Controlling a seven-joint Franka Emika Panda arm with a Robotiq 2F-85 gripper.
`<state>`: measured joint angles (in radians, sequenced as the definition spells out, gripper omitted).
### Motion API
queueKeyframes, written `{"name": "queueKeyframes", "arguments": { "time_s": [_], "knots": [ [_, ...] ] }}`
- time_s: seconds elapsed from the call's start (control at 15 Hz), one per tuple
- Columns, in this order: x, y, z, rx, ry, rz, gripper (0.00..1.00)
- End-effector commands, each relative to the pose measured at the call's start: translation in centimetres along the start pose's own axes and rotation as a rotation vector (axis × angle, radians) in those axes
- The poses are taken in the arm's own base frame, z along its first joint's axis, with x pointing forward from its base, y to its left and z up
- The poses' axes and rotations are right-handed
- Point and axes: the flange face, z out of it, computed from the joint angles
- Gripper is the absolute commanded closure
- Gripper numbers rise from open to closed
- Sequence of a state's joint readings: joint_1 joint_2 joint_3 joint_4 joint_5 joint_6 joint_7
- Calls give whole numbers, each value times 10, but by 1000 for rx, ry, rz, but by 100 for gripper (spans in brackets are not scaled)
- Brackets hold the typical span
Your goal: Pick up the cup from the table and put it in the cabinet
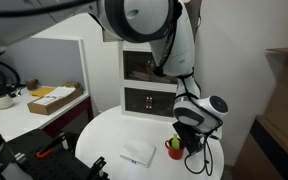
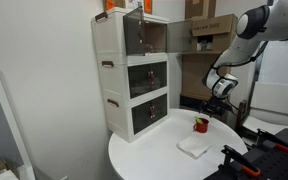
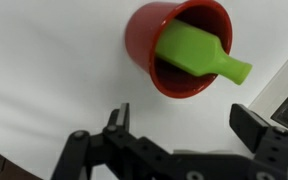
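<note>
The cup is still beyond my fingers instead of between them. I should lower my open gripper next and bring it across to the red cup's rim (image 1: 171, 143) (image 3: 164, 88).
A small red cup (image 3: 179, 45) with a green piece (image 3: 204, 58) sticking out of its top stands on the round white table (image 3: 44, 90). It also shows in both exterior views (image 1: 173, 148) (image 2: 200, 124), near the table's edge. My gripper (image 3: 184, 118) hangs just above the cup, open and empty, its fingers spread wider than the cup. In an exterior view the gripper (image 1: 191, 140) is right beside the cup. The tall white cabinet (image 2: 132, 75) stands at the table's back, its top door swung open.
A flat white square pad (image 2: 194, 146) lies on the table near the cup, also in an exterior view (image 1: 138, 152). A rectangular desk with a grey partition (image 1: 46, 100) holds a box. Cardboard boxes (image 2: 210, 30) sit on shelving behind.
</note>
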<state>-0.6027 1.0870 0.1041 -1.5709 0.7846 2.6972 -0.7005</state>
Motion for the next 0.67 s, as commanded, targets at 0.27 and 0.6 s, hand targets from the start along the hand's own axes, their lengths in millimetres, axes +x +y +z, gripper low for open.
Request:
{"name": "queueKeyframes", "arguments": {
  "time_s": [0.27, 0.6],
  "knots": [
    [-26, 21, 2, -90, -52, 0, 0],
    [-33, 29, 21, -111, -7, -24, 5]
  ]
}}
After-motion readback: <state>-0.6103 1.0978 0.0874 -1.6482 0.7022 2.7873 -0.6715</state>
